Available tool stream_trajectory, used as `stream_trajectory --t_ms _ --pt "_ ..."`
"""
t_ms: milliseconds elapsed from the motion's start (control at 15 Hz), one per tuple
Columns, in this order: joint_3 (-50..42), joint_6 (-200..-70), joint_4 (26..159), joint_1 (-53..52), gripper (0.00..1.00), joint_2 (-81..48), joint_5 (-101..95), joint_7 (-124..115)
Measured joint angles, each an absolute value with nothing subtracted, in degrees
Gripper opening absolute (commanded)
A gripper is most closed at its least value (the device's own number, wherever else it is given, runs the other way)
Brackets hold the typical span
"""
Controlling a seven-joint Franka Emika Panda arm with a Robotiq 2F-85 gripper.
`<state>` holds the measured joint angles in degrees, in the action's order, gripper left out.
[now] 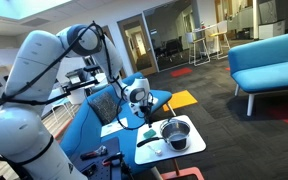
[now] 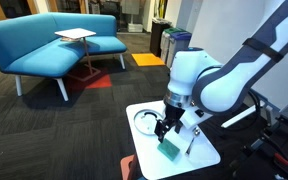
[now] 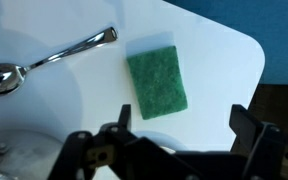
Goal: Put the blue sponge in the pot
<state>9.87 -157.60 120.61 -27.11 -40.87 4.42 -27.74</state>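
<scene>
I will lower my gripper onto the end of the green sponge nearest its fingers. The sponge lies flat on the table below those open fingers.
The sponge is a teal-green rectangular block that lies flat on the white table. It also shows in an exterior view near the table's front. The pot stands on the same table, silver with a shiny rim. In an exterior view the arm partly hides it, and in the wrist view only its rim shows at the lower left. My gripper is open and empty. It hovers over the table just beside the sponge, not touching it, as in an exterior view.
A metal spoon lies on the table left of the sponge. The table is small and its rounded edge is close to the sponge. Blue sofas and carpet surround the table.
</scene>
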Motion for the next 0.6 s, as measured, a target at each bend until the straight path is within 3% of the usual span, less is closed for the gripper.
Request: stream_trajectory --t_ms 467,533,600 --pt "6.71 -157.58 115.09 -29.79 1.00 -48.02 6.20 -30.93" --pt "6.51 -157.58 114.67 -29.85 0.75 -48.67 6.41 -31.06" --pt "6.38 -157.58 114.28 -29.88 0.74 -49.25 6.57 -31.22"
